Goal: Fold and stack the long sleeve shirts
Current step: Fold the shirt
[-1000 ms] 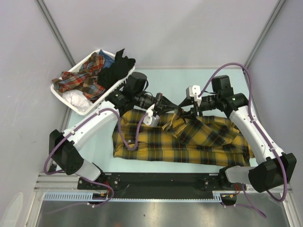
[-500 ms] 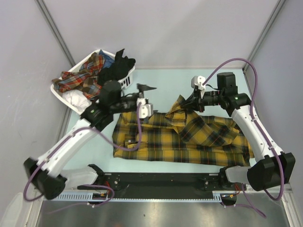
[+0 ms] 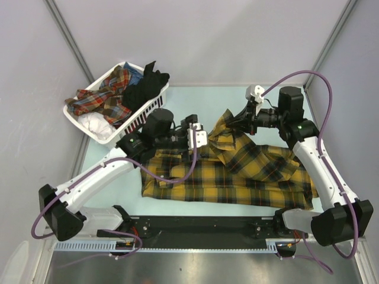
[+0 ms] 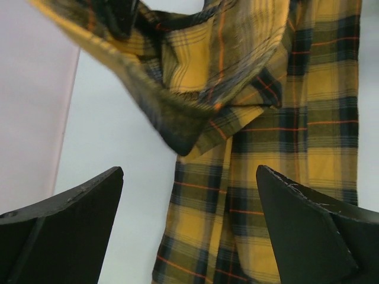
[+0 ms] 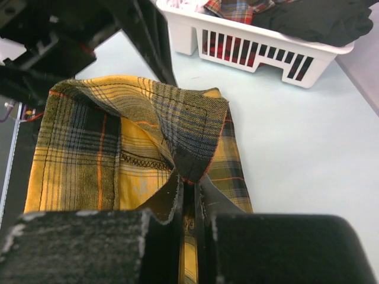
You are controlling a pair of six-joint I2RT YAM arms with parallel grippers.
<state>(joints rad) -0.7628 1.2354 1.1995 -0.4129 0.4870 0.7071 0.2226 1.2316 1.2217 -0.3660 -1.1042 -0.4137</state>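
Observation:
My left gripper tilts up and shifts onto the hanging edge of the shirt's lifted fold next. That edge lies to its right in the top view.
A mustard-yellow and black plaid long sleeve shirt [image 3: 243, 174] lies spread on the table in front of both arms. My right gripper [image 3: 235, 126] is shut on a bunched fold of it near the collar and holds that fold above the table; the wrist view shows the cloth [image 5: 177, 127] pinched between the fingers of the right gripper [image 5: 188, 189]. My left gripper [image 3: 207, 142] hovers over the shirt's left part, open. In its wrist view the left gripper [image 4: 189, 228] has nothing between its fingers, with the plaid cloth [image 4: 278, 148] below and the lifted fold ahead.
A white slatted basket [image 3: 83, 121] at the back left holds a red plaid garment [image 3: 103, 97], a black cloth [image 3: 145, 86] and something white. It also shows in the right wrist view, where the basket [image 5: 260, 50] stands beyond the left arm [image 5: 71, 41]. Grey walls close in both sides.
My left gripper let go of the shirt, opened wide, swung left and came back over the cloth. My right gripper shut on the fold and lifted it toward the back.

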